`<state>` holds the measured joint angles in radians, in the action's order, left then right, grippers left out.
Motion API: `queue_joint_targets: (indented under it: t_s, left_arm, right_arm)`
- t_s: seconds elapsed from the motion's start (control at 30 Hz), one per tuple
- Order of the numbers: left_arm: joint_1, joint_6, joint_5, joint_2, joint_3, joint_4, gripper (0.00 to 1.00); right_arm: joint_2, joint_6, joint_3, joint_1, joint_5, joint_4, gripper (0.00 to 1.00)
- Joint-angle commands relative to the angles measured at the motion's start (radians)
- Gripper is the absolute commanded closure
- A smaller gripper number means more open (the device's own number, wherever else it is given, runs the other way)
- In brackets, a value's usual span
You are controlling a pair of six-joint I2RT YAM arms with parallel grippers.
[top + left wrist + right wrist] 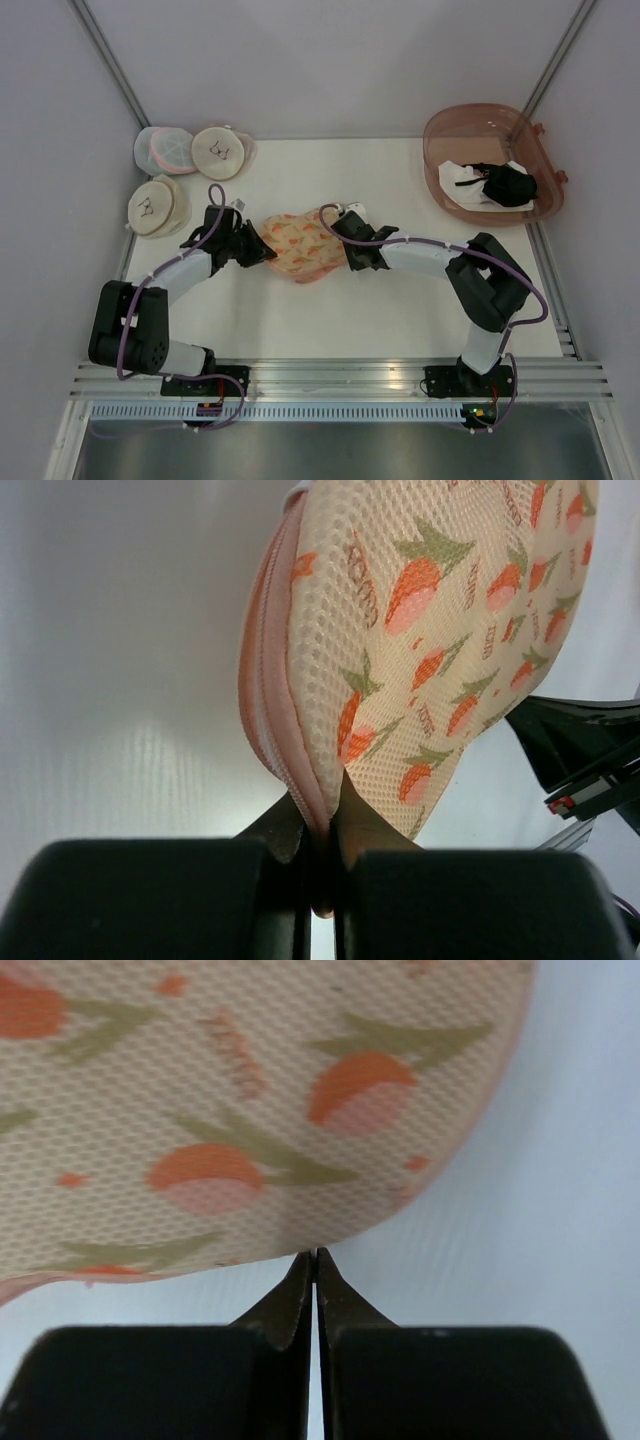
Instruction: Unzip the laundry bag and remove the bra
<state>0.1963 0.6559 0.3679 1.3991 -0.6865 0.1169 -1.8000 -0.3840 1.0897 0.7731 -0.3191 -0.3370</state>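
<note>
I should next move my left gripper outward toward the bare table beyond the bag and release the bag's zip seam there, because the seam is bunched in my fingers.
The peach laundry bag [300,245] with carrot prints lies stretched between my two grippers at the table's middle. My left gripper [262,250] is shut on its left end; in the left wrist view the jaws [325,815] pinch the pink zip seam of the bag [430,630]. My right gripper [338,236] is at the bag's right end; in the right wrist view its jaws [316,1256] are closed with the tips nipping the rim of the bag [250,1110]. The zip looks closed. The bra is hidden.
Two round cream pouches [222,150] [158,205] and a pale mesh pouch with pink trim [163,148] sit at the back left. A brown translucent tub [440,130] at the back right holds a white cloth [468,185] and a black garment [510,185].
</note>
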Motion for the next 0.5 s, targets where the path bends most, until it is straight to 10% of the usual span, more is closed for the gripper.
queue_joint_targets:
  t_s: [0.0,0.47]
  left_arm:
    - [-0.046,-0.099,-0.017,0.026,-0.053,0.041,0.98]
    - [-0.07,-0.182,0.182,0.392,-0.482,0.062,0.98]
  right_arm:
    - [0.028,0.028,0.003,-0.043,-0.141,-0.069,1.0]
    - [0.108,0.077,-0.033,-0.098,-0.164,-0.085,1.0]
